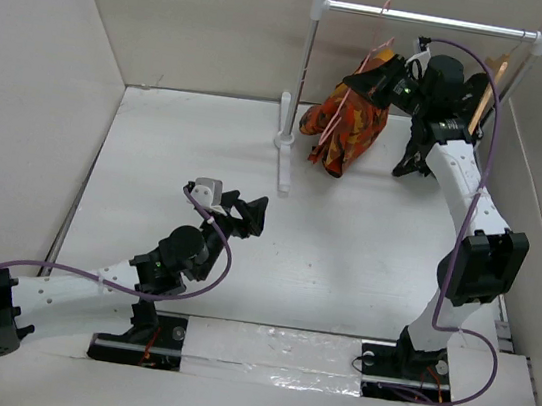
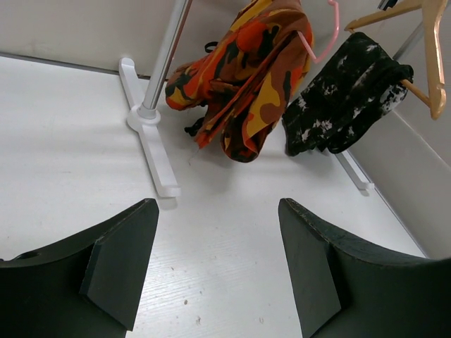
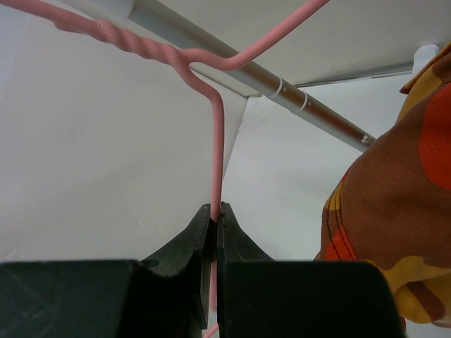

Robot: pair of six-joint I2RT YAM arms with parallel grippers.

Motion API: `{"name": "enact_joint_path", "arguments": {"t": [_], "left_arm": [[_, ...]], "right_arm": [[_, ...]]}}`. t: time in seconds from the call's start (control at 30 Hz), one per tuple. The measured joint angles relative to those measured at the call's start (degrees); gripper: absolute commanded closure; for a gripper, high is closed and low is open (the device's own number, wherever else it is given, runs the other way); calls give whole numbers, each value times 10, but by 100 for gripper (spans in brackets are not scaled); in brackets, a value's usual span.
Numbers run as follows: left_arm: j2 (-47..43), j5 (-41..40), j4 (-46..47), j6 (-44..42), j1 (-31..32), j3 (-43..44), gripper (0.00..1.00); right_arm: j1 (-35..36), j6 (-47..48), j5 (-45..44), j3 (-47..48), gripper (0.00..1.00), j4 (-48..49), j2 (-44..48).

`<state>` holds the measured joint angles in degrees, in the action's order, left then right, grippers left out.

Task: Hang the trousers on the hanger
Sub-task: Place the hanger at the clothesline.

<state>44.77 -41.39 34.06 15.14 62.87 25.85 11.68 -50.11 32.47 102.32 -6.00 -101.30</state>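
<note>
My right gripper shifts along the metal bar (image 1: 428,19) away from the post next, lowers slightly and releases the hanger's sloping wire side, as the hanger's pink hook is already over that bar.
The camouflage trousers (image 1: 348,123) (image 2: 246,77) (image 3: 398,211) hang draped over the pink wire hanger (image 1: 353,88) (image 2: 320,42) (image 3: 217,141), their lower folds near the table. The hanger's hook sits over the metal rail (image 1: 428,19) (image 3: 282,88). My right gripper (image 1: 401,85) (image 3: 216,211) is raised at the rail and shut on the hanger's pink wire just below the twisted neck. My left gripper (image 1: 238,210) (image 2: 218,246) hovers high above the table's middle, well short of the rack, open with nothing between its fingers.
A black garment with white speckles (image 2: 345,98) hangs on a light wooden hanger (image 1: 488,92) (image 2: 423,49) at the rail's right end. The rack's white post and foot (image 1: 285,139) (image 2: 151,134) stand left of the trousers. Walls enclose the table on three sides.
</note>
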Motion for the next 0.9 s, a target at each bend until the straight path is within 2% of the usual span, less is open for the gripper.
{"name": "enact_joint_path", "arguments": {"t": [0.27, 0.5, 0.6, 0.63, 0.67, 0.7, 0.73, 0.8, 0.87, 0.9], "left_arm": [[1, 3, 0, 2, 0, 0, 34], [0, 3, 0, 2, 0, 0, 34], [0, 3, 0, 2, 0, 0, 34], [0, 3, 0, 2, 0, 0, 34], [0, 3, 0, 2, 0, 0, 34], [0, 3, 0, 2, 0, 0, 33], [0, 2, 0, 2, 0, 0, 33], [1, 0, -1, 2, 0, 0, 32], [1, -4, -3, 3, 0, 0, 32], [1, -7, -5, 3, 0, 0, 31]], "right_arm": [[-31, -9, 17, 49, 100, -26, -21], [-57, 9, 16, 34, 100, -20, -59], [-61, 13, 23, 3, 61, 17, -54], [-61, 18, 24, -6, 40, 24, -48], [-61, 22, 25, -12, 32, 27, -42], [-60, 31, 24, -14, 19, 29, -38], [-60, 45, 24, -16, 16, 30, -31], [-60, 56, 17, -18, 17, 26, -19], [-60, 71, 2, -27, 24, 16, 6], [-60, 80, -9, -37, 9, 12, 24]]}}
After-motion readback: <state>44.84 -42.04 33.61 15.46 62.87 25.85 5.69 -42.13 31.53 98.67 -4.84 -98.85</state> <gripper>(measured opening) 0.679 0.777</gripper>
